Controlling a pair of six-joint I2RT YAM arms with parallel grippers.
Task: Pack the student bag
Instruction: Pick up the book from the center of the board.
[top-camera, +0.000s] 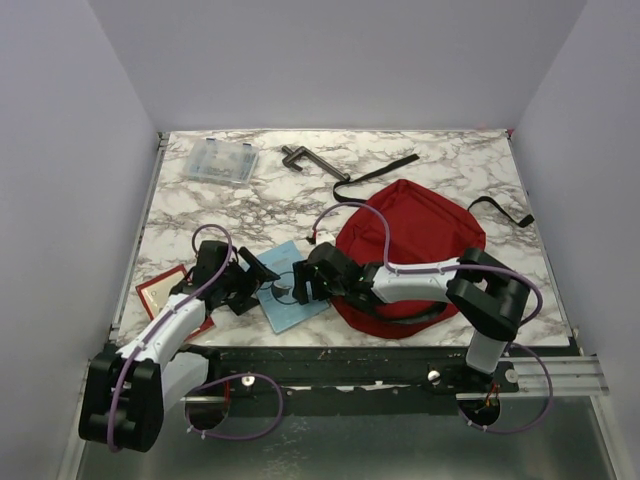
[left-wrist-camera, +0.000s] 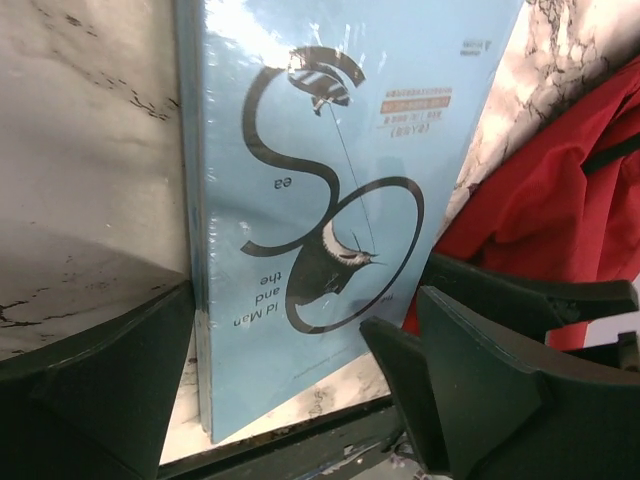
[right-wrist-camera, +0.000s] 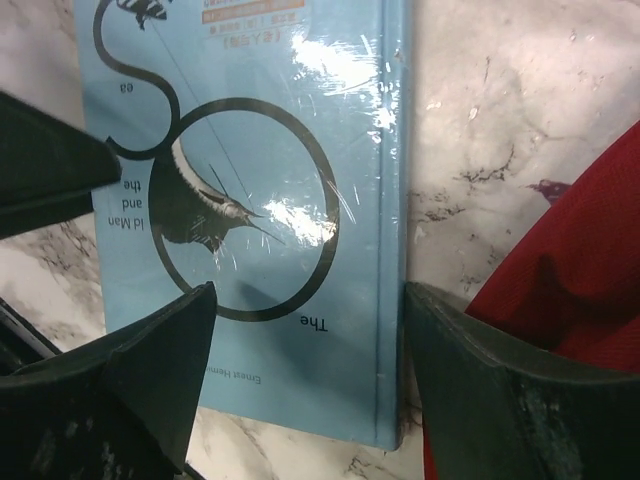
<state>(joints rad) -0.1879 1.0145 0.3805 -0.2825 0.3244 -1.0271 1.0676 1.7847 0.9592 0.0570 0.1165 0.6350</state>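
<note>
My left gripper should move gently toward the bag (top-camera: 410, 250), tip up the book's edge away from the bag (top-camera: 265, 303) and close on that edge next, because the book lies flat.
The student bag (top-camera: 410, 250) is a red backpack lying flat at the right of the table, with black straps trailing behind it. A light blue book (top-camera: 290, 290) lies flat just left of it. My left gripper (top-camera: 258, 275) is open at the book's left edge. In the left wrist view it (left-wrist-camera: 275, 310) sits low over the book (left-wrist-camera: 300, 200), with the bag (left-wrist-camera: 560, 200) at the right. My right gripper (top-camera: 300, 285) reaches from the bag side and is open over the book (right-wrist-camera: 250, 200). Its (right-wrist-camera: 310, 295) right finger sits beside the spine, with the bag (right-wrist-camera: 590, 270) next to it.
A red-brown notebook (top-camera: 165, 295) lies at the left front edge under my left arm. A clear plastic box (top-camera: 215, 160) and a black clamp-like tool (top-camera: 300, 158) lie at the back. The table's front edge (left-wrist-camera: 300, 440) runs close below the book.
</note>
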